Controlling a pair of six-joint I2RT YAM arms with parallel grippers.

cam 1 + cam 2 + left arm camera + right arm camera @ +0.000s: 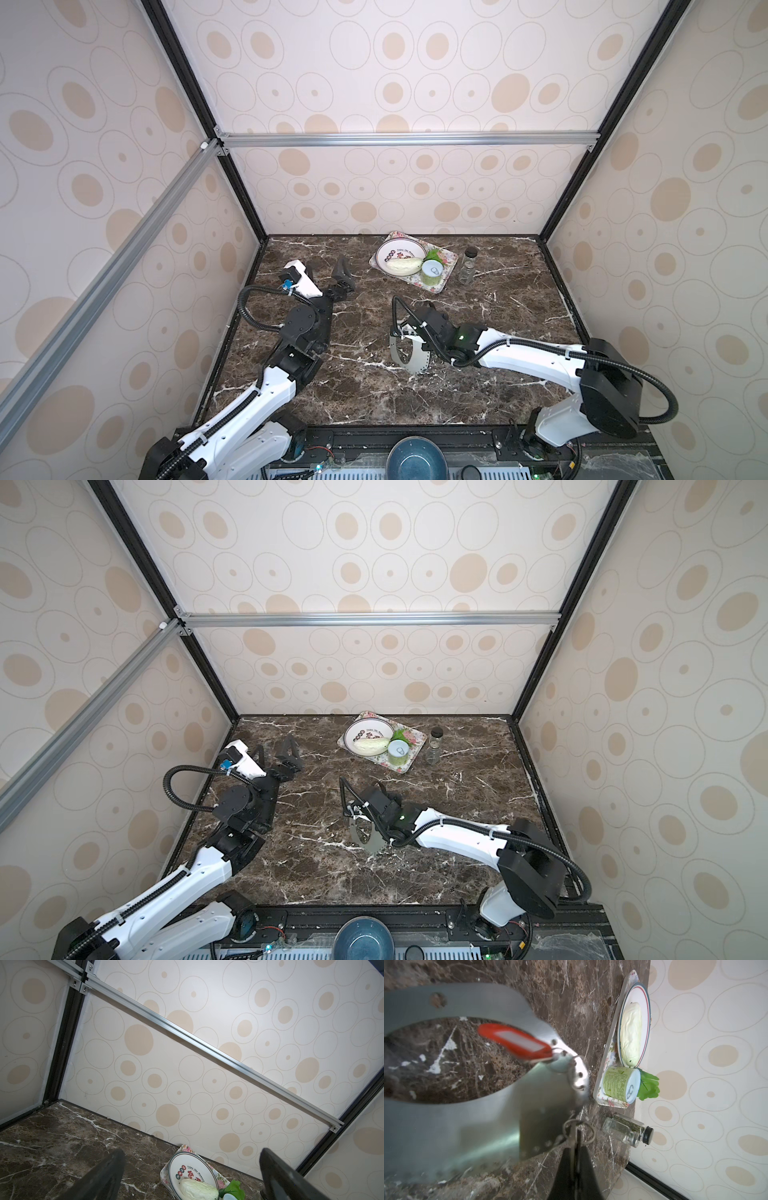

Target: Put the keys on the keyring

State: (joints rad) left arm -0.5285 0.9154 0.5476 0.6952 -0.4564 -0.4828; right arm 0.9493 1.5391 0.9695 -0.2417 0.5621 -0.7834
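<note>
I will lower the key next with my right gripper to the tabletop by the keyring's far rim and let go of it, because the keyring is still standing tilted.
The keyring (452, 1126) is a flat grey metal oval with small holes along its rim, blurred and close in the right wrist view. In both top views it stands tilted at mid-table (411, 361) (370, 841), under the right wrist. A key with a red tag (513, 1042) hangs by a wire ring from its rim. My right gripper (576, 1147) is shut on a thin metal key (572, 1134) whose wire ring sits at the keyring's edge. My left gripper (343, 277) (193, 1153) hovers wide open and empty at the left rear, far from the keyring.
A floral tray (446, 270) at the back holds a white plate (395, 249) with a pale cabbage (403, 266), a green can (432, 272) and a green leaf. A glass spice jar (467, 266) stands to its right. A blue bowl (413, 459) sits before the table's front edge.
</note>
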